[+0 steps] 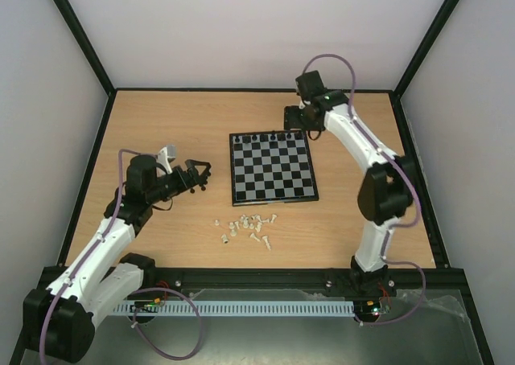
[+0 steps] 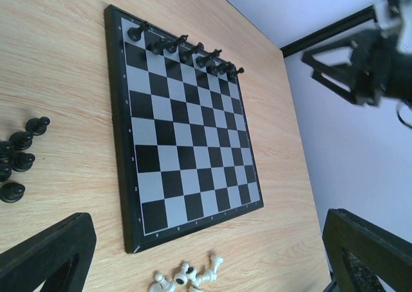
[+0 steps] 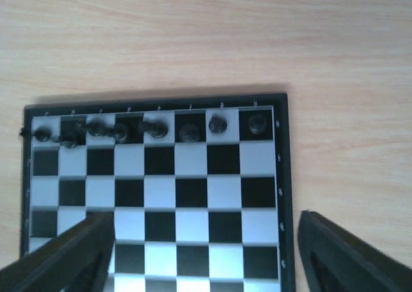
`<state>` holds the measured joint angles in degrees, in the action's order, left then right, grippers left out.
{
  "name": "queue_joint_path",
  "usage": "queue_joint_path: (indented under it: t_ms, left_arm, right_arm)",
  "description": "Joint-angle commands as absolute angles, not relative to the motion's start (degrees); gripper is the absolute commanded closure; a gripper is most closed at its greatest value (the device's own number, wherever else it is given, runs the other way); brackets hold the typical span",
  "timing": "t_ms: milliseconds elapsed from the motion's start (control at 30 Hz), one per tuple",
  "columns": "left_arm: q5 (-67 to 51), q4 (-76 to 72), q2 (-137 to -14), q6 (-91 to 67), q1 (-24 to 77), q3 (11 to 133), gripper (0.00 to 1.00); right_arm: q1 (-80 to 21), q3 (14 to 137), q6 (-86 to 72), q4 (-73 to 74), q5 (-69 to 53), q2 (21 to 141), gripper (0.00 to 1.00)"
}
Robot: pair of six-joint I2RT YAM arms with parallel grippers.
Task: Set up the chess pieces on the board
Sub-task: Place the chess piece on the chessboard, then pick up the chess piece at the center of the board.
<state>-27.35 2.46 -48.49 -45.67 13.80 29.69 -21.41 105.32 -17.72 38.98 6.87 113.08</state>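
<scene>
My left gripper swings left in the wrist view next and lowers onto a loose black piece, since these lie below it on that side.
The board (image 1: 272, 172) lies flat in the middle of the table. Several black chess pieces (image 1: 269, 138) stand in a line along its far row, seen also in the right wrist view as black chess pieces (image 3: 154, 129). More black pieces (image 2: 19, 157) lie loose off the board's side. White pieces (image 1: 248, 227) lie in a heap in front of the board's near edge. My left gripper (image 1: 197, 176) hovers left of the board, open and empty. My right gripper (image 1: 302, 124) hangs over the board's far right corner, its jaws wide apart with nothing between them.
Black frame posts and pale walls enclose the wooden table (image 1: 161, 132). A slotted cable rail (image 1: 257, 309) runs along the near edge between the arm bases. The right gripper (image 2: 367, 60) shows in the left wrist view beyond the board (image 2: 187, 131).
</scene>
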Motion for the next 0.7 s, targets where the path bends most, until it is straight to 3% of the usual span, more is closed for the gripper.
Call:
queue_joint_path:
  t_ms: [0, 33, 267, 500, 667]
  left_arm:
    - [-24.61, 5.47, -49.78, -42.96, 13.54, 34.76, 0.01]
    - [-24.07, 6.79, -49.95, -42.09, 13.54, 35.89, 0.01]
    - [-17.83, 17.75, -47.14, -38.83, 13.4, 39.1, 0.0]
    - [-11.43, 25.51, -40.71, -39.99, 13.36, 36.83, 0.0]
    - [-9.5, 27.46, -40.98, -40.42, 13.33, 35.8, 0.0]
  right_arm:
    - [-22.72, 90.54, -20.53, 31.23, -1.96, 98.75, 0.07]
    - [-22.98, 85.66, -21.0, 29.11, -4.94, 94.77, 0.0]
    - [-24.81, 61.76, -24.34, 25.74, -14.67, 68.79, 0.01]
    - [-24.96, 52.83, -25.54, 29.97, -18.94, 52.61, 0.01]
    - [-24.96, 51.51, -26.71, 29.04, -26.16, 52.07, 0.01]
